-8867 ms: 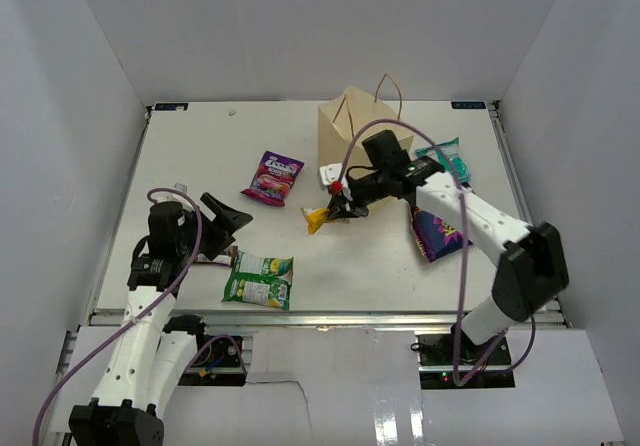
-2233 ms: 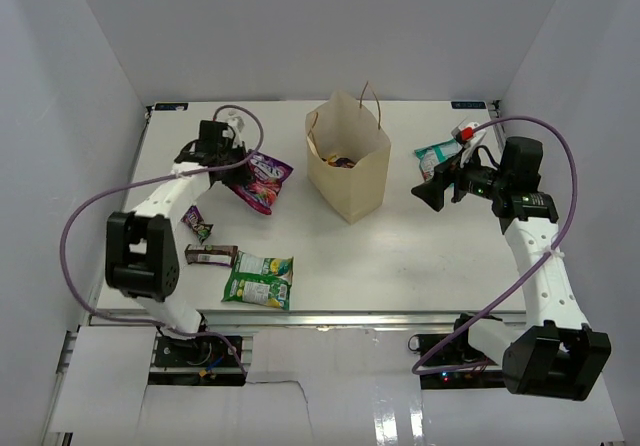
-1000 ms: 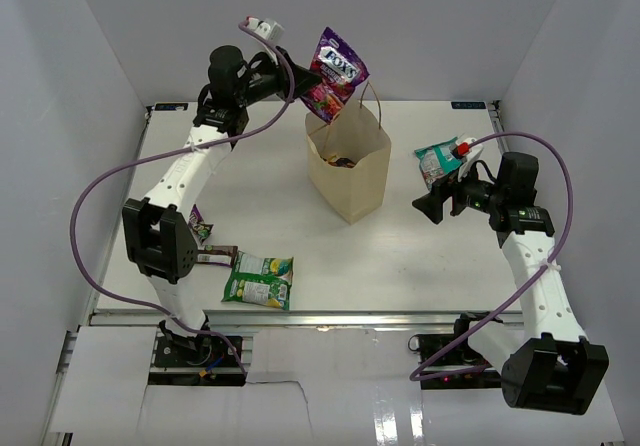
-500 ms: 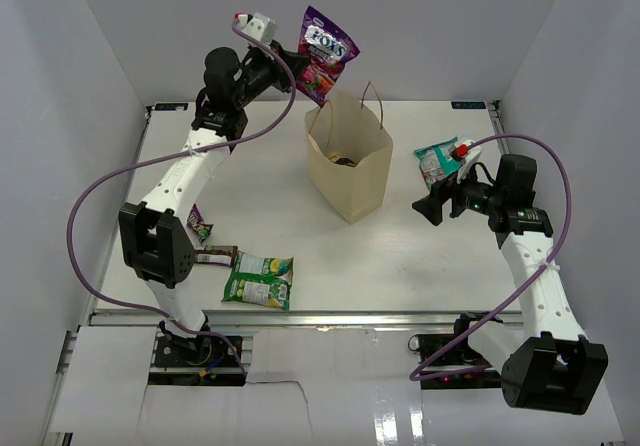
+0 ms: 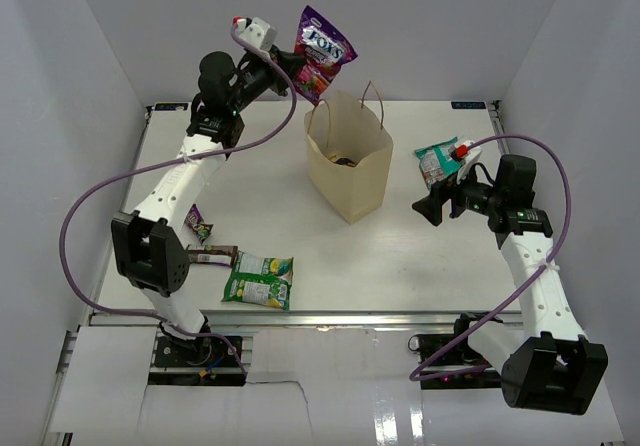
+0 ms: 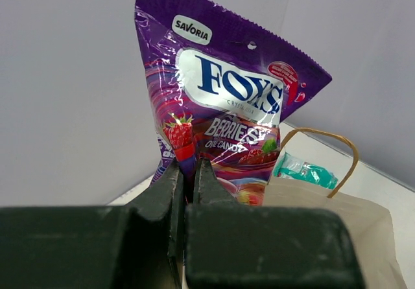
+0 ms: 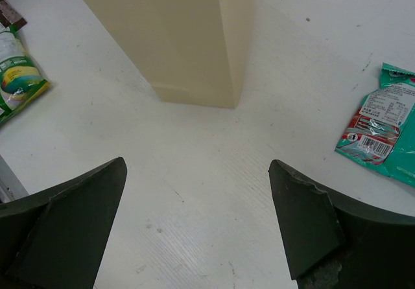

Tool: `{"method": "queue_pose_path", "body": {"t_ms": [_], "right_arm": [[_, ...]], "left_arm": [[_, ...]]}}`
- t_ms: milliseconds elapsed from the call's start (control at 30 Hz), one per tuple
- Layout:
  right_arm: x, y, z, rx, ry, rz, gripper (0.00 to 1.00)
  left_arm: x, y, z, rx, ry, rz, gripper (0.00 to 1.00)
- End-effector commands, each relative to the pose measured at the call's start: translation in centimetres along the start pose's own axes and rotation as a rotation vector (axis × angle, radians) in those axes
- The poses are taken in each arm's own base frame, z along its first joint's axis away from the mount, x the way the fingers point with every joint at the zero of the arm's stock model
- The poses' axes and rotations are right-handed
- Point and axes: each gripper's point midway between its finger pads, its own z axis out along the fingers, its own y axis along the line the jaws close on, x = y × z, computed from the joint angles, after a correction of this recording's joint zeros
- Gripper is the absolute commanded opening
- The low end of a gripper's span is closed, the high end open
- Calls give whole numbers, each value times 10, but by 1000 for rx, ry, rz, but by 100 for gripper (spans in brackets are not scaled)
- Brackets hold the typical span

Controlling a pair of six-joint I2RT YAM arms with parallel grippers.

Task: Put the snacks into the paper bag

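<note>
The left gripper goes to the right in the top view, over the bag's opening, and releases the pouch next, because it hangs outside the bag's rim.
My left gripper is shut on the bottom edge of the purple-pink candy pouch, which it holds high in the air over the back left rim of the paper bag. The tan bag stands upright and open, with snacks inside. My right gripper hangs open over bare table to the right of the bag, empty. A teal-white packet lies beside it. A green packet lies at the front left.
A small brown bar and a small dark packet lie left of the green packet. White walls close in the table on three sides. The left arm's purple cable loops out over the left side.
The left gripper has picked the candy pouch up from the table and lifted it above the bag's rim. The right arm has moved to the right and opened its gripper.
</note>
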Motion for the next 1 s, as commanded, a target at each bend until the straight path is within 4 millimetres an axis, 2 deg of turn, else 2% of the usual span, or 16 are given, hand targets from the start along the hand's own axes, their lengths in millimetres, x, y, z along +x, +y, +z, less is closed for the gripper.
{"method": "queue_pose_path", "body": {"t_ms": [0, 200, 267, 400, 433, 667, 800, 867, 967], "right_arm": [[1, -2, 0, 7, -7, -25, 96], [1, -3, 0, 7, -9, -27, 96], [0, -2, -1, 9, -11, -28, 96], [0, -2, -2, 17, -10, -27, 96], [0, -2, -3, 18, -12, -29, 96], [2, -3, -3, 27, -6, -30, 96], [2, -6, -3, 38, -5, -37, 96], [2, -7, -4, 42, -4, -42, 96], [1, -11, -4, 56, -2, -58, 96]], "left_arm": [[-95, -14, -34, -38, -188, 184, 0], [-65, -17, -22, 13, -140, 108, 0], [-61, -18, -19, 28, -141, 87, 0], [-46, -30, -5, 135, -115, 24, 0], [-33, -34, -1, 177, -88, -15, 0], [4, -53, 4, 318, -1, -121, 6], [17, -62, -3, 359, 34, -148, 18], [26, -65, -8, 371, 56, -162, 36], [29, -70, -15, 384, 69, -175, 53]]}}
